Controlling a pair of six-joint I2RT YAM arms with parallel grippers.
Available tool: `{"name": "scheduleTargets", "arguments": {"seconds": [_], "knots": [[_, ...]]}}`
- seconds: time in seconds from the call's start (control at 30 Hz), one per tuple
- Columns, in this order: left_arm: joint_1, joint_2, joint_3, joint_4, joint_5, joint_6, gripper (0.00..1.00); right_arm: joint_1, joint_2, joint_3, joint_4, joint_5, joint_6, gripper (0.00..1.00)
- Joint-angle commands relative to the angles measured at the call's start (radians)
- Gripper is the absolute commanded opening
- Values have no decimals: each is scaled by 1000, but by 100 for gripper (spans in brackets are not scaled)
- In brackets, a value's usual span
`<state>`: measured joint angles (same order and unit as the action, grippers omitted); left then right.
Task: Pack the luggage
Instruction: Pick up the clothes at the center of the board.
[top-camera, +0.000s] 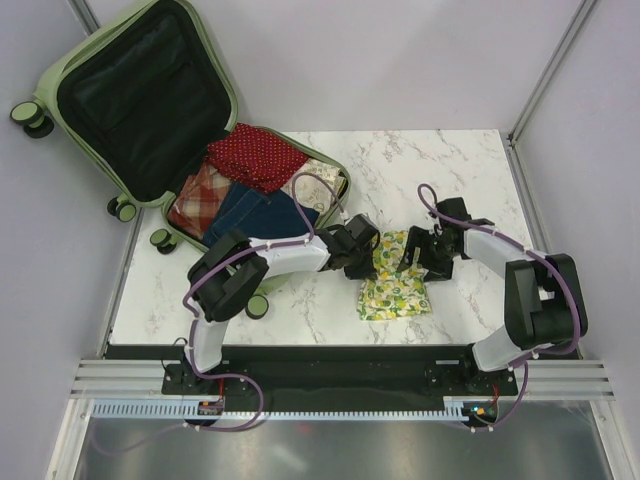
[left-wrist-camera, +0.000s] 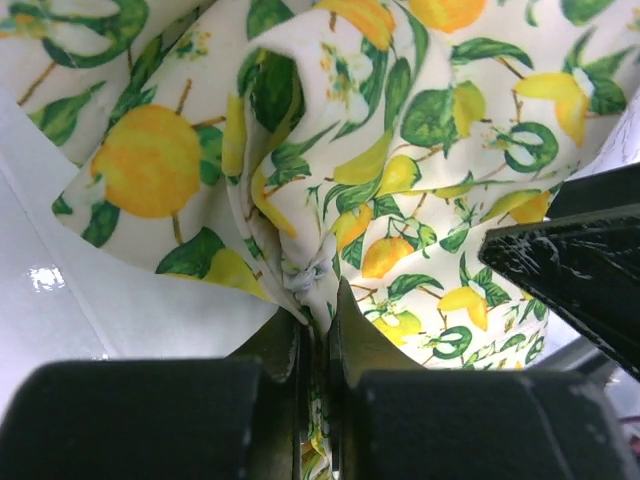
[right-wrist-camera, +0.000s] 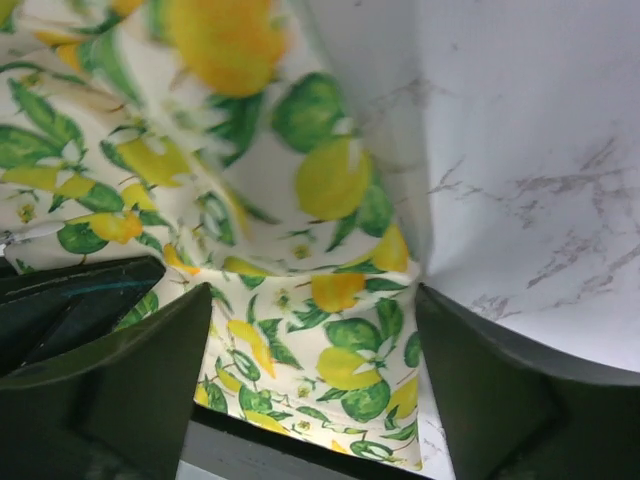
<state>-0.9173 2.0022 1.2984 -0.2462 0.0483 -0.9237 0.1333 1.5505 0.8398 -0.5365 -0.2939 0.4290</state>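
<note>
My left gripper lifts the lemon-print cloth over the luggage's rim next and releases, as the luggage's far end lies outward of it and to its left in the top view.
The luggage (top-camera: 50, 82), a pale green suitcase with black lining, lies open at the back left, its lid hanging past the table edge. Its lower half holds a red dotted cloth (top-camera: 256, 155), a plaid piece (top-camera: 198, 195) and blue jeans (top-camera: 250, 212). A lemon-print cloth (top-camera: 395, 285) (left-wrist-camera: 420, 110) (right-wrist-camera: 330, 200) lies on the marble table between the arms. My left gripper (top-camera: 365, 250) (left-wrist-camera: 318, 320) is shut on a pinched fold at the cloth's left edge. My right gripper (top-camera: 415, 250) (right-wrist-camera: 315, 350) is open, its fingers straddling the cloth's right part without pinching it.
The marble table (top-camera: 420, 170) stretches to the back right, ringed by grey walls and a metal post (top-camera: 545, 70). The suitcase wheels (top-camera: 160, 240) sit near the left arm. In the left wrist view a finger of the right gripper (left-wrist-camera: 580, 270) stands close by.
</note>
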Motion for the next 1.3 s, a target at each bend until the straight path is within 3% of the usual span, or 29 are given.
{"name": "scheduleTargets", "arguments": {"seconds": [0.0, 0.03, 0.33, 0.77, 0.87, 1.27], "knots": [[-25, -52, 70, -51, -122, 134, 2, 3, 2, 22, -60, 96, -30, 93], [-32, -62, 85, -60, -155, 170, 2, 2, 0, 33, -77, 116, -35, 98], [-55, -65, 352, -258, -263, 394, 2, -54, -20, 76, -103, 174, -68, 98], [-15, 43, 739, -610, -183, 825, 2, -72, -59, 45, -100, 173, -78, 98], [21, 63, 820, -712, -197, 882, 2, -73, -63, 45, -102, 171, -84, 98], [290, 98, 929, -857, -108, 1039, 2, -75, -67, 30, -102, 150, -93, 98]]}}
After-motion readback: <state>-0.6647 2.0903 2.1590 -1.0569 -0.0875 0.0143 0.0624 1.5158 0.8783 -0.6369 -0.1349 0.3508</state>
